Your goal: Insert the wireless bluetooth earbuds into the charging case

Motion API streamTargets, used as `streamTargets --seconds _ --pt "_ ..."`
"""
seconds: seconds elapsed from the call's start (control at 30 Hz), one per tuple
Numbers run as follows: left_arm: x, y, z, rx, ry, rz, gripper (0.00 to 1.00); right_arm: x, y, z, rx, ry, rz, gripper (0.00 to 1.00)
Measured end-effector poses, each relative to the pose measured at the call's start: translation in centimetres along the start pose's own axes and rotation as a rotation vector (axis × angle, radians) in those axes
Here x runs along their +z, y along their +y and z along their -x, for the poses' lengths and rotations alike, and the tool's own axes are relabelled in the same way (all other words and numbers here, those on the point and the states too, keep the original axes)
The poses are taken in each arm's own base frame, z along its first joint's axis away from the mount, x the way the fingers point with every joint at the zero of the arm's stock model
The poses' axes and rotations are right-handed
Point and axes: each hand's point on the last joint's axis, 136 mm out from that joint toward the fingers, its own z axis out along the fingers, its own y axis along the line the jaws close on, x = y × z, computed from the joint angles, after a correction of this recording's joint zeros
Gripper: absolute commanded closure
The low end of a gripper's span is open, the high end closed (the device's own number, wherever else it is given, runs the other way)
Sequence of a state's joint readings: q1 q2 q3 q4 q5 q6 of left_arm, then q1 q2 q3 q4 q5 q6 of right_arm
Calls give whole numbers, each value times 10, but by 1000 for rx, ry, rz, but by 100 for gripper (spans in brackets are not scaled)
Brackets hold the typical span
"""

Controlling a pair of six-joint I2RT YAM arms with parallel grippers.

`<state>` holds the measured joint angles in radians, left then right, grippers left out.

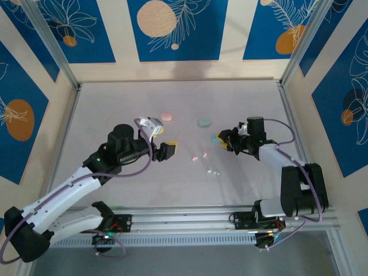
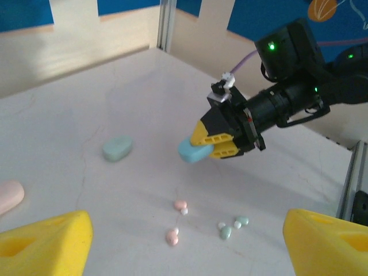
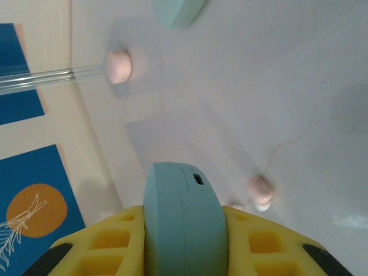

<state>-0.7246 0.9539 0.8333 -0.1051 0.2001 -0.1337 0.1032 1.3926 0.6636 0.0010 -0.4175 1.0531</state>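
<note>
The right gripper brings the light blue charging case (image 3: 181, 224) down onto that spot next and releases it.
My right gripper (image 1: 221, 140) is shut on a light blue charging case (image 3: 181, 224), holding it flat a little above the table; the case is closed, its port facing sideways. In the left wrist view that case (image 2: 194, 152) sticks out of the right gripper (image 2: 215, 141). Two pink earbuds (image 2: 180, 204) (image 2: 172, 236) and two mint earbuds (image 2: 226, 232) (image 2: 242, 220) lie loose on the table. My left gripper (image 2: 187, 230) hovers over them, open, nothing between its yellow fingers (image 2: 46, 241). From above, the left gripper (image 1: 161, 138) is left of the pink earbuds (image 1: 194, 157).
A closed mint case (image 1: 204, 122) and a closed pink case (image 1: 167, 117) lie farther back on the white table (image 1: 115, 103). A metal frame and patterned walls ring the table on three sides.
</note>
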Motion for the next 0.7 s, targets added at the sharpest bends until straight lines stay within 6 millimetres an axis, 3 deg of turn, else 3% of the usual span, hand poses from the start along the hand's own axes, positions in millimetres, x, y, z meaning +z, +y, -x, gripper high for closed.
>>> streamTargets --seconds 0.23,0.37,0.57,0.7 --pt "0 8 -10 -9 40 45 15 22 -3 28 -34 11 -41 81" --pt "-1 10 -11 -9 42 55 15 37 -16 45 -18 19 -80 80" --pt "-1 11 -13 -9 50 59 15 55 -36 59 -17 42 -151 78" --pt "-1 11 -14 -7 54 59 15 58 -37 66 -57 43 -186 73"
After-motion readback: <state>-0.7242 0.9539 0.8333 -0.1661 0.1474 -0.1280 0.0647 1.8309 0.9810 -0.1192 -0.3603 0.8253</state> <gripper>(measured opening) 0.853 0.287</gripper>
